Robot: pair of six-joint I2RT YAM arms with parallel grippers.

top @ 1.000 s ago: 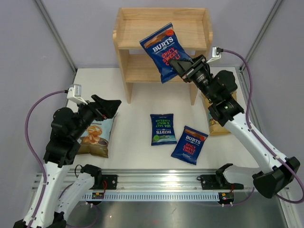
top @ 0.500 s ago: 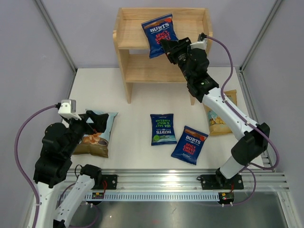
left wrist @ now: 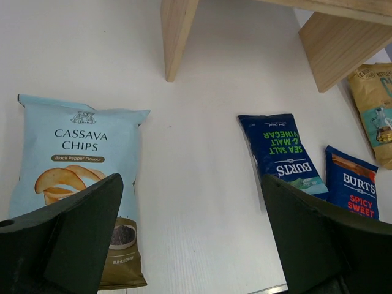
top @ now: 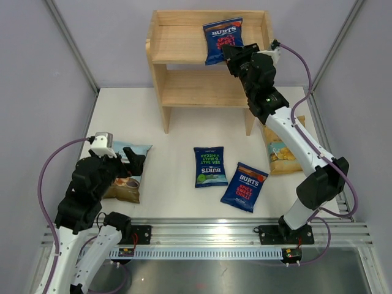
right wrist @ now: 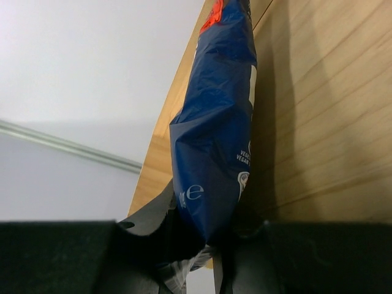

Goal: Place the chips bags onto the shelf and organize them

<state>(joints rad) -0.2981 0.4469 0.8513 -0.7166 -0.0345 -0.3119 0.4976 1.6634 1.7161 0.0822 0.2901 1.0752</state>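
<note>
The right gripper slides toward the bare end of the shelf's top level (top: 253, 32) next and lets go of the bag, since that end lies to its right in the top view.
My right gripper (top: 231, 56) is shut on the bottom edge of a dark-blue Burts bag with red lettering (top: 223, 39) and holds it over the top tier of the wooden shelf (top: 177, 43). In the right wrist view the bag (right wrist: 214, 122) stands on edge against the wood (right wrist: 331, 110). My left gripper (top: 136, 161) is open and empty above the pale blue cassava bag (top: 125, 182), which also shows in the left wrist view (left wrist: 70, 177). A green-label Burts bag (top: 209, 166), a second red-label Burts bag (top: 244, 186) and a yellow bag (top: 280, 153) lie flat on the table.
The shelf's lower tier (top: 196, 89) is bare. Its front legs (left wrist: 176, 37) stand on the white table (top: 177, 159). An aluminium rail (top: 208, 236) runs along the near edge. Grey walls close in both sides.
My right gripper has carried the red-label Burts bag back and slightly right, over the top tier's right part. My left arm has shifted to the front and lower over the cassava bag.
</note>
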